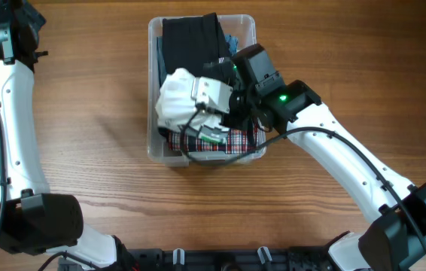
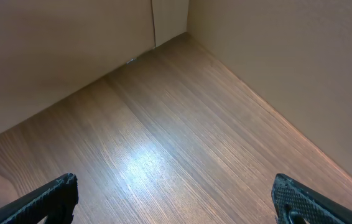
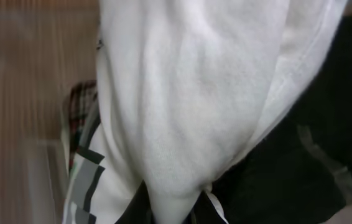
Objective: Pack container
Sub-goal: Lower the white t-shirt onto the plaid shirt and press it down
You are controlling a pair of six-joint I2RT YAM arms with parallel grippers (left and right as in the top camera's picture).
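I will next move my right gripper down and back over the red plaid garment point(image 1: 232, 141) and release the white fold, because that garment lies below the gripper, nearer my base.
The clear plastic container point(image 1: 153, 90) stands at the top middle of the table and holds a black garment point(image 1: 190, 41), a red plaid garment point(image 1: 232, 141) and a white garment point(image 1: 177, 98). My right gripper point(image 1: 211, 102) is over the container, shut on the white garment point(image 3: 188, 93), which fills the right wrist view and pinches between the fingers at the bottom edge point(image 3: 176, 211). The black garment point(image 3: 300, 162) lies under it. My left gripper point(image 2: 176, 202) is open and empty over bare wood, far from the container, at the table's top left point(image 1: 2, 38).
The wooden table point(image 1: 85, 150) surrounds the container. Beige walls point(image 2: 275, 50) meet at a corner behind the table in the left wrist view. The right arm point(image 1: 348, 165) crosses from lower right to the container.
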